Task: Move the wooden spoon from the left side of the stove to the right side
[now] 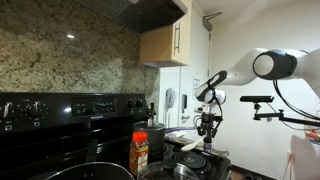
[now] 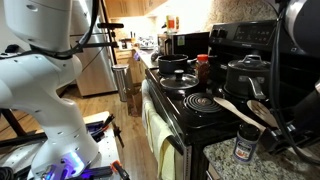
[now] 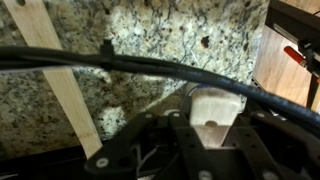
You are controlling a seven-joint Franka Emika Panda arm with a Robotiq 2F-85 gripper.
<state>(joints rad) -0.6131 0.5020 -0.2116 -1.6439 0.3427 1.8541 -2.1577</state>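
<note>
My gripper needs to lower the wooden spoon over the open granite next, then move away from the stove, alongside the pale wooden strip.
The black stove (image 1: pixel 60 120) fills the left of an exterior view and shows in the other too (image 2: pixel 190 100). My gripper (image 3: pixel 215 125) is shut on a light-tan wooden piece (image 3: pixel 215 100), the wooden spoon, above a speckled granite counter (image 3: pixel 170 50). In an exterior view the spoon (image 2: pixel 245 108) slants from the stove's near corner toward the gripper (image 2: pixel 285 130) at the lower right. In the other exterior view the gripper (image 1: pixel 207 126) points down beyond the stove's right end.
An orange-labelled spice jar (image 1: pixel 139 152) stands at the stove's front. Pots (image 2: pixel 175 66) sit on the burners. A second jar (image 2: pixel 244 146) stands on the granite. A long pale wooden strip (image 3: pixel 50 80) crosses the counter in the wrist view. A black cable (image 3: pixel 150 65) runs across it.
</note>
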